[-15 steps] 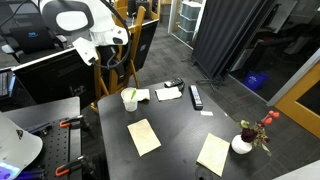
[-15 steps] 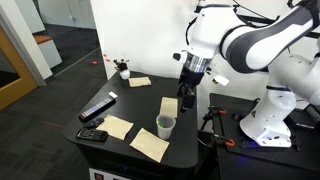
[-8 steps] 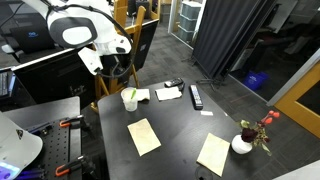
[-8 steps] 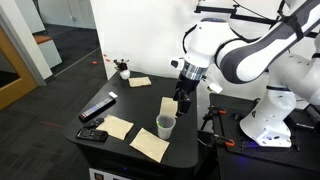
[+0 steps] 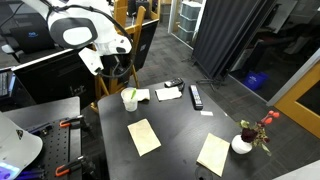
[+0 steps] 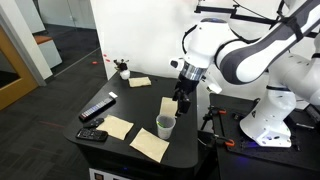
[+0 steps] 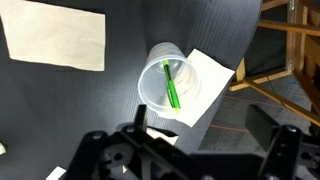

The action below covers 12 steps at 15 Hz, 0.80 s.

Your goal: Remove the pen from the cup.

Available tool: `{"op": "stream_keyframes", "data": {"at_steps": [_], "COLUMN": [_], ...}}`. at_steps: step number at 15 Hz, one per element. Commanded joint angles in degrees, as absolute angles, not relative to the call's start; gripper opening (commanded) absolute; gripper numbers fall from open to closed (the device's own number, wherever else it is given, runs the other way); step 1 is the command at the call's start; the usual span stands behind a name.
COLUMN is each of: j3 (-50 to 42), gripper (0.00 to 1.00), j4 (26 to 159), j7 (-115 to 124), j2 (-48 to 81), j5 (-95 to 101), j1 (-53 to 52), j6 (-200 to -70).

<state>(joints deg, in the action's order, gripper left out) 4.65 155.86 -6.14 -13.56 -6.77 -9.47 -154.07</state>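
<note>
My gripper is to move outward and down over the cup (image 7: 152,85) next and close on the pen's upper end (image 7: 177,103), because that end sticks out above the cup's rim.
The small white cup (image 7: 152,85) stands on the black table, partly on a white napkin (image 7: 208,72). It also shows in both exterior views (image 5: 129,99) (image 6: 165,126). The light-green pen (image 7: 171,87) leans inside the cup, and its top pokes out in an exterior view (image 5: 130,92). My gripper (image 6: 183,100) hangs above the table just beside and above the cup. In the wrist view my gripper (image 7: 200,125) is open and empty, with the cup just ahead of its left finger (image 7: 140,115).
A black remote (image 5: 196,96) lies near the table's edge. A white vase with red flowers (image 5: 243,142) stands at a corner. Tan napkins (image 5: 143,136) (image 5: 214,153) lie on the table. A wooden chair (image 7: 285,60) stands beside the table's edge.
A second ago my gripper was a little higher; it has come down closer to the cup. It has held still for the last half second. The cup and pen have not moved.
</note>
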Motion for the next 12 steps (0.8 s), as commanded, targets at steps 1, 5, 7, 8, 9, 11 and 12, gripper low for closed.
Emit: {"op": "stream_keyframes", "data": {"at_steps": [1,5,7,8,9,11,12], "j3": [4.9,4.9,4.9,4.9,4.9,5.0,5.1], "gripper": [1.0,1.0,0.99,0.93,0.89,0.84,0.84], "j4": [155.8,155.6,155.2,155.0,154.8,154.1,153.8], "j7": [-6.5,-6.3,-6.7,-6.8,-6.9,-6.6,-6.3], "j2": [-11.3,-8.6,-7.1,-6.3,-5.5,-4.0,-3.3], "j5": [-5.5,-5.1,-5.1,-5.1,-5.0,-3.7,-2.8], "j1": [-9.3,-9.0,-9.1,-9.0,-9.0,-8.5,-8.3], "j6": [-157.0,-158.3,-159.0,-159.4,-159.7,-160.1,-160.5]}}
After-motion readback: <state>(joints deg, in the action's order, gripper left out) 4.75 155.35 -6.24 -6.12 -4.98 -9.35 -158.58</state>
